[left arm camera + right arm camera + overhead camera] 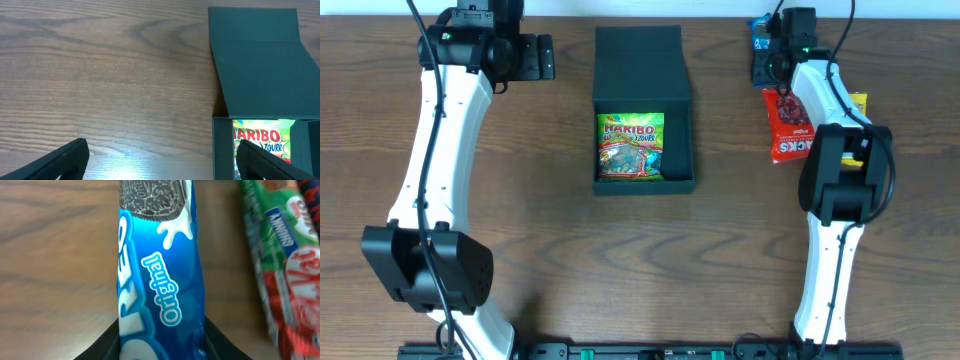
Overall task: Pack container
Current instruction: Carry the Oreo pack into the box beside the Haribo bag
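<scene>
My right gripper should go up, swing back over the free part beside the Haribo packet (631,147) in the container (645,185), and then lower the Oreo packet in.
The dark teal-black container (645,185) stands open at the table's middle, its flap lid (640,65) folded back. A green Haribo packet (631,147) lies inside it. My left gripper (542,57) is open and empty at the back left, beside the lid. In the left wrist view its fingers (162,165) straddle bare wood and the box's left wall (222,150), with the Haribo packet (260,137) showing. My right gripper (767,50) is at the back right. In the right wrist view its fingers (161,350) press both sides of a blue Oreo packet (160,280).
A red snack packet (788,128) lies right of the box beside the right arm, and a yellow packet (859,103) lies further right. In the right wrist view a red and green KitKat packet (295,270) lies to the right of the Oreo packet.
</scene>
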